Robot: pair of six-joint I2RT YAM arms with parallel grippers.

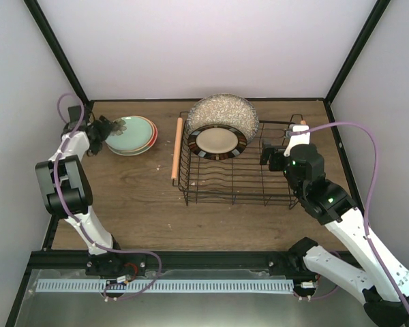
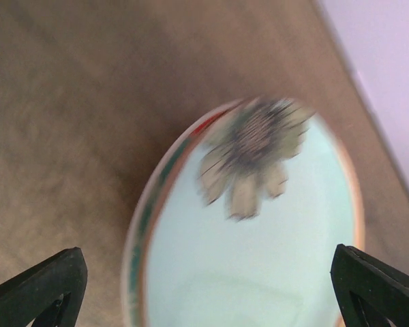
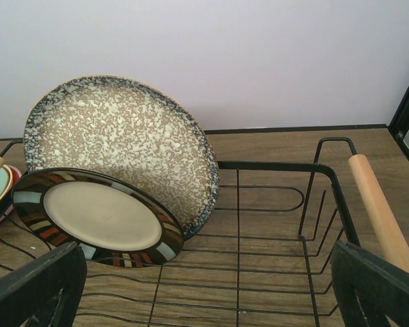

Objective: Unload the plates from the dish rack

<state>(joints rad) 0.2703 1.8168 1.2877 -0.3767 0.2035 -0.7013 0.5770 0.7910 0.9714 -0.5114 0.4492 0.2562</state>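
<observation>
The left gripper should move next from the stack across the wooden handle and onto the striped plate's upper rim, because that plate leans in front of the speckled one.
The black wire dish rack stands mid-table with wooden rod handles. In it lean the large speckled plate and, in front of it, the cream plate with a dark striped rim; both show in the right wrist view, speckled plate, striped plate. A stack of plates with a pale green one on top lies at the back left. My left gripper is open just above that stack's edge, the pale green plate between its fingers. My right gripper is open and empty at the rack's right end.
The black frame posts and white walls close in the table at the back and sides. The rack's right handle is close beside my right fingers. Bare wood table lies in front of the stack and the rack.
</observation>
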